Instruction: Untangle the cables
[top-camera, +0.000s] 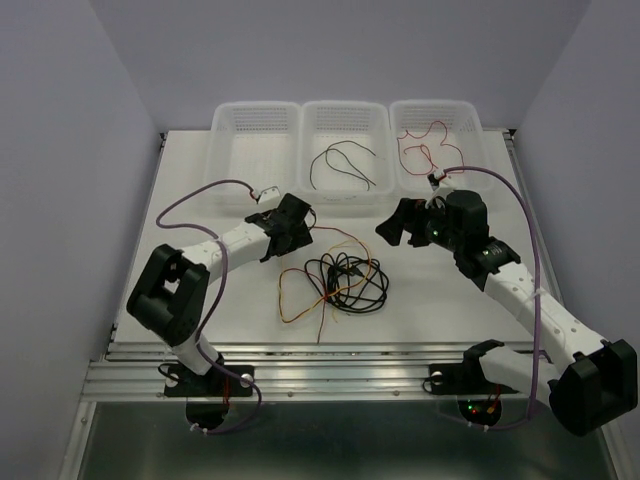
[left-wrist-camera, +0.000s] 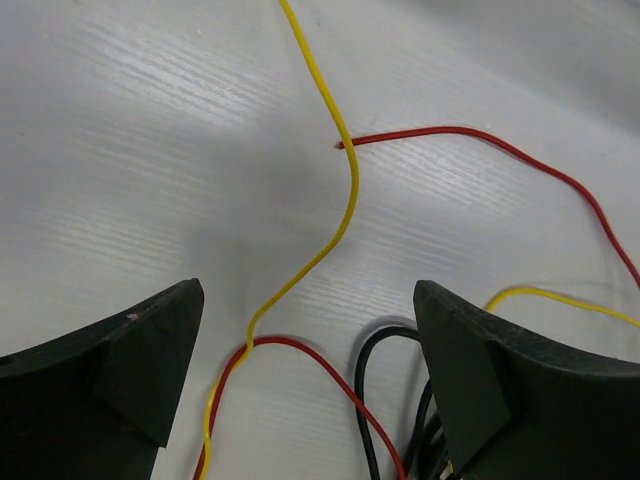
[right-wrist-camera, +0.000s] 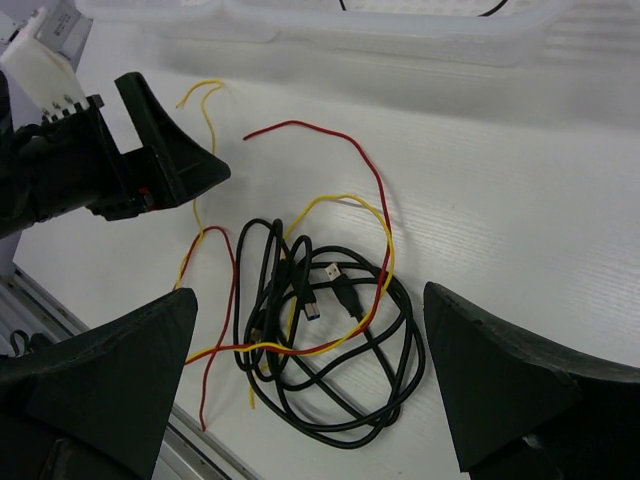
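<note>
My left gripper comes down next onto the yellow wire between its open fingers and closes. That part of the yellow wire meets the bend of the red wire (left-wrist-camera: 300, 348), which lies between the fingers too.
The cables (top-camera: 338, 284) lie in one tangle mid-table: a coiled black USB cable (right-wrist-camera: 340, 345) with a red wire (right-wrist-camera: 378, 190) and a yellow wire (right-wrist-camera: 340, 200) threaded through it. My left gripper (top-camera: 303, 228) is open at the tangle's upper left, low over the table. Between its fingers run the yellow wire (left-wrist-camera: 346, 190), a red loop (left-wrist-camera: 300, 348) and a black loop (left-wrist-camera: 364, 380), none of them gripped. My right gripper (top-camera: 393, 225) is open at the upper right, apart from the tangle, and it looks down on the coil between its fingers (right-wrist-camera: 120, 380).
Three white baskets stand along the back edge. The left basket (top-camera: 255, 108) has nothing in it, the middle basket (top-camera: 345, 108) holds a black wire (top-camera: 342, 165), and the right basket (top-camera: 432, 107) holds a red wire (top-camera: 422, 150). The table's metal front rail (top-camera: 330, 375) runs near the tangle.
</note>
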